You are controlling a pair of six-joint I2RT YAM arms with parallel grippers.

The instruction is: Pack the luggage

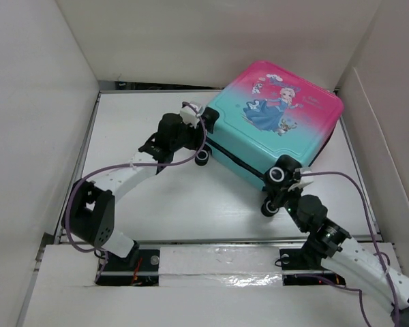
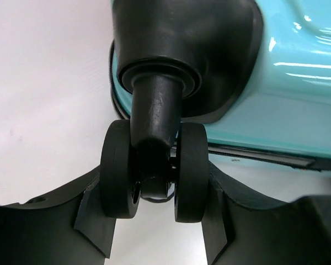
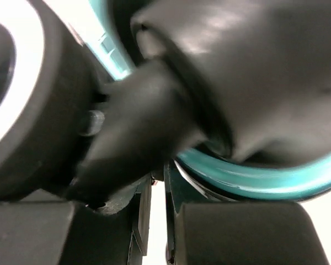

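The white tabletop is bare back from the left gripper, so the robot will pull the twin wheel back over it to straighten the skewed suitcase, then let go.
The luggage [image 1: 279, 116], a pink-to-teal hard-shell suitcase with a cartoon princess, lies closed and skewed at the back right of the table. My left gripper [image 1: 198, 148] is at its left corner wheel [image 1: 203, 157]. In the left wrist view its jaws [image 2: 154, 221] hold the black twin wheel [image 2: 118, 171] from both sides, under the teal shell [image 2: 298, 72]. My right gripper [image 1: 281, 193] is pressed against the right corner wheels [image 1: 269, 208]. In the right wrist view its fingers [image 3: 157, 221] stand almost together with only a thin slit between them, under a wheel [image 3: 22, 110] and the teal shell edge [image 3: 254, 179].
White walls [image 1: 48, 102] box in the table on the left, back and right. The suitcase's far corner is close to the right wall [image 1: 368, 116]. Bare white tabletop [image 1: 170, 204] lies between the two arms.
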